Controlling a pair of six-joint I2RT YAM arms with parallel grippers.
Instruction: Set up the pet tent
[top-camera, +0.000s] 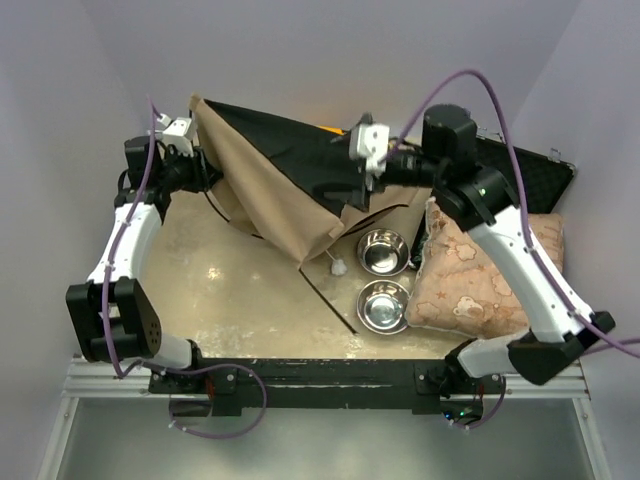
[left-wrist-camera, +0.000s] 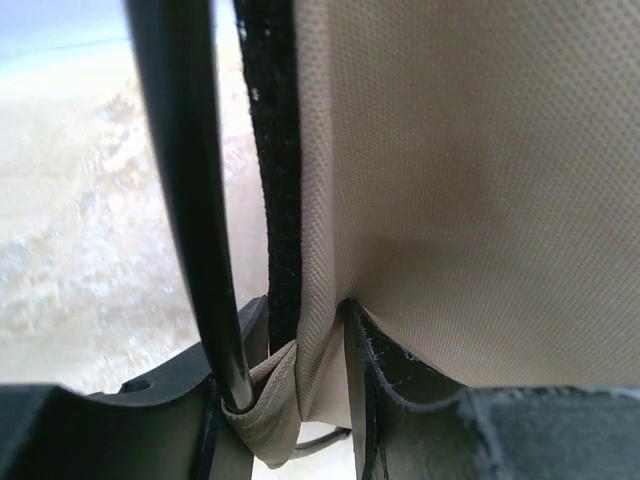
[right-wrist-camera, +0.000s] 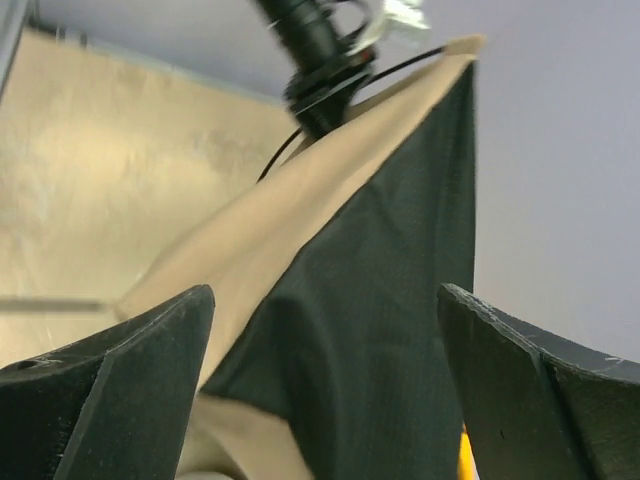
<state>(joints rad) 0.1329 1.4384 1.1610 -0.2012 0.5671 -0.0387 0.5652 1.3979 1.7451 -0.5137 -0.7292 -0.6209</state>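
I will next lower my right gripper onto the black-lined edge at the tent's near corner (top-camera: 339, 211) (right-wrist-camera: 226, 382) below it, because its spread fingers are still empty.
The pet tent (top-camera: 270, 175), tan fabric with black lining, is stretched half-raised across the back of the table. My left gripper (top-camera: 205, 165) is shut on the tent's left corner, pinching the tan fabric (left-wrist-camera: 450, 200) and its black edge strip beside a thin black pole (left-wrist-camera: 190, 200) seated in a fabric pocket. My right gripper (top-camera: 345, 185) is open at the tent's right side, its wide-apart fingers either side of the black lining (right-wrist-camera: 380, 330) without touching. The left gripper shows far off in the right wrist view (right-wrist-camera: 320, 60).
Two steel bowls (top-camera: 383, 280) stand right of centre. A star-patterned cushion (top-camera: 480, 270) lies at the right under my right arm. A black pole (top-camera: 330, 295) sticks out from the tent's front corner. Grey walls close in at the back and sides.
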